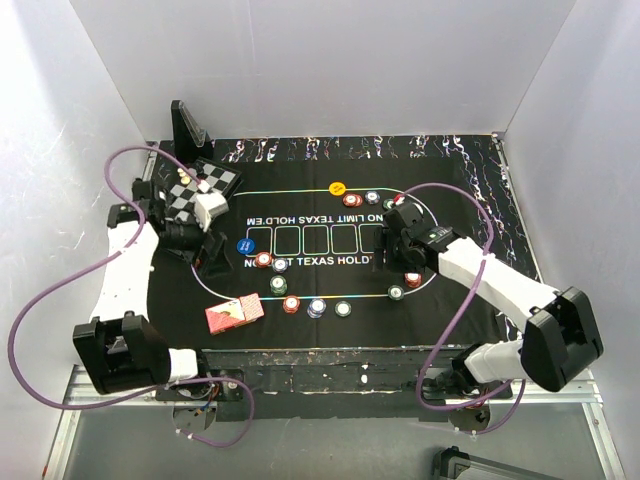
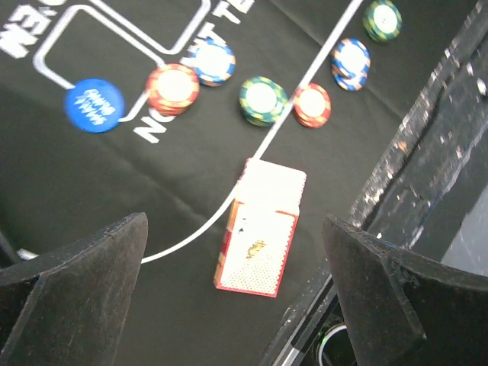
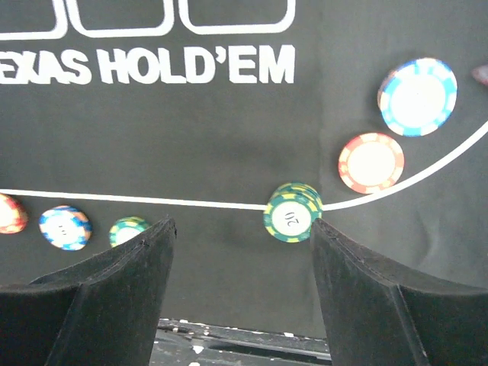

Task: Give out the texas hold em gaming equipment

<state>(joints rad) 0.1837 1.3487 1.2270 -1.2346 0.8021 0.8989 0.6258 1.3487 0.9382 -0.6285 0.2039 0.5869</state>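
The deck lies below my left gripper's open fingers and nearer my base, so I should move my left gripper down and back to close on the deck's long sides.
A pink-backed deck of playing cards [image 1: 233, 313] lies near the mat's front left and shows in the left wrist view [image 2: 259, 229]. My left gripper [image 1: 212, 252] is open above the mat, and the deck lies below and between its fingers [image 2: 234, 221]. Near it are a blue disc [image 2: 94, 105], a red chip [image 2: 172, 88], a blue-white chip [image 2: 213, 61] and a green chip [image 2: 262, 100]. My right gripper [image 1: 391, 254] is open and empty [image 3: 242, 225]. A green chip stack [image 3: 292, 211] sits just off its right finger [image 3: 358, 290]. A yellow disc [image 1: 337, 187] lies at the far side.
The black printed mat [image 1: 470, 200] covers the table. A small chessboard with pieces [image 1: 203, 184] and a black stand [image 1: 188, 125] are at the back left. A red chip [image 3: 371, 162] and a blue-white chip [image 3: 417, 97] lie right of the green stack. The table's front edge [image 1: 330, 355] is close in front of the deck.
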